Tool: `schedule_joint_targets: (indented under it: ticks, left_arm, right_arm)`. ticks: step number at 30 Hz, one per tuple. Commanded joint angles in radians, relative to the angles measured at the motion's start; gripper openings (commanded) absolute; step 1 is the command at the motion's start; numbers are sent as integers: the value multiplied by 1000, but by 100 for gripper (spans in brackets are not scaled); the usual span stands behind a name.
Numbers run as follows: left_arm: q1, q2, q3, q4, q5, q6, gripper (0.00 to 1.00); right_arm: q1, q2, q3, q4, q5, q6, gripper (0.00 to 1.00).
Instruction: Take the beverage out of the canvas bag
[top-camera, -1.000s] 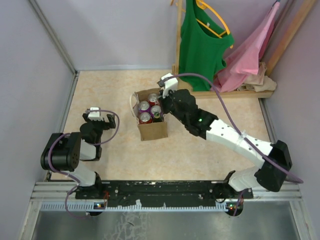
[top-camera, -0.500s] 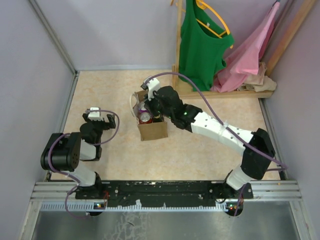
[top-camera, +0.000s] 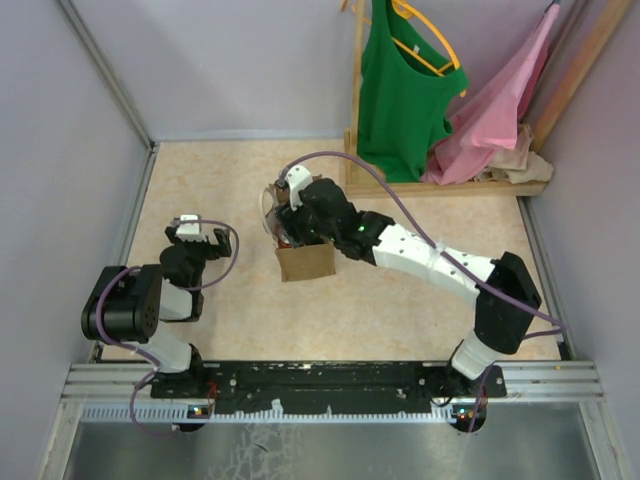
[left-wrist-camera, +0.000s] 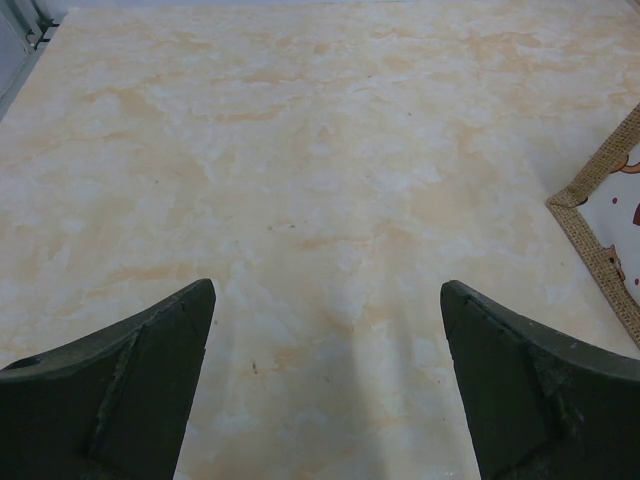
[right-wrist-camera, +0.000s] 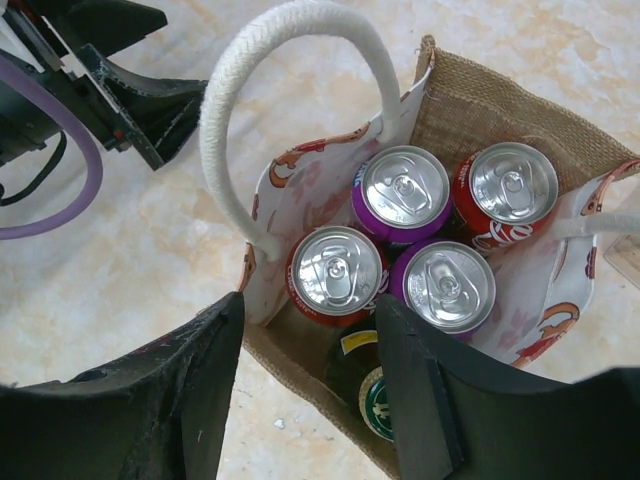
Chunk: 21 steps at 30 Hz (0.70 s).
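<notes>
One finger overlaps the dark green bottle's cap, so my right gripper will next move down and toward the right in the top view onto the bottle's neck.
The canvas bag (top-camera: 305, 262) stands upright mid-table, tan burlap (right-wrist-camera: 470, 110) with a white printed lining and a white rope handle (right-wrist-camera: 225, 90). Inside stand two red cans (right-wrist-camera: 337, 275) (right-wrist-camera: 512, 190), two purple cans (right-wrist-camera: 405, 192) (right-wrist-camera: 441, 285) and a dark green bottle (right-wrist-camera: 375, 395) against the bag's wall. My right gripper (right-wrist-camera: 310, 310) hangs open over the bag's mouth, above the nearer red can, holding nothing; from above it (top-camera: 290, 225) hides the cans. My left gripper (top-camera: 195, 232) (left-wrist-camera: 325, 290) rests open over bare table, left of the bag, whose edge (left-wrist-camera: 590, 230) shows at right.
A wooden rack (top-camera: 358, 100) at the back right carries a green top (top-camera: 400, 90) and a pink garment (top-camera: 500, 100). Pale grey walls close in the left, back and right sides. A black rail (top-camera: 320, 375) runs along the near edge.
My right arm has swung left from the bag's right side to over its mouth, covering the cans in the top view. Its jaws have stayed open. The left arm is still.
</notes>
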<state>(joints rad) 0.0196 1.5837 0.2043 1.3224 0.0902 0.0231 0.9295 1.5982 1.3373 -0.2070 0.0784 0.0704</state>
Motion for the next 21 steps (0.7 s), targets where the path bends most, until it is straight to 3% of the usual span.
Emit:
schedule_joint_targets:
  ticks: [1,21]
  left_arm:
    - [1,7,10,9,11,3,100]
    - [1,7,10,9,11,3,100]
  right_arm:
    - [8,-24,-17,33,43,11,56]
    - [6,-57,-233,264,245,7,51]
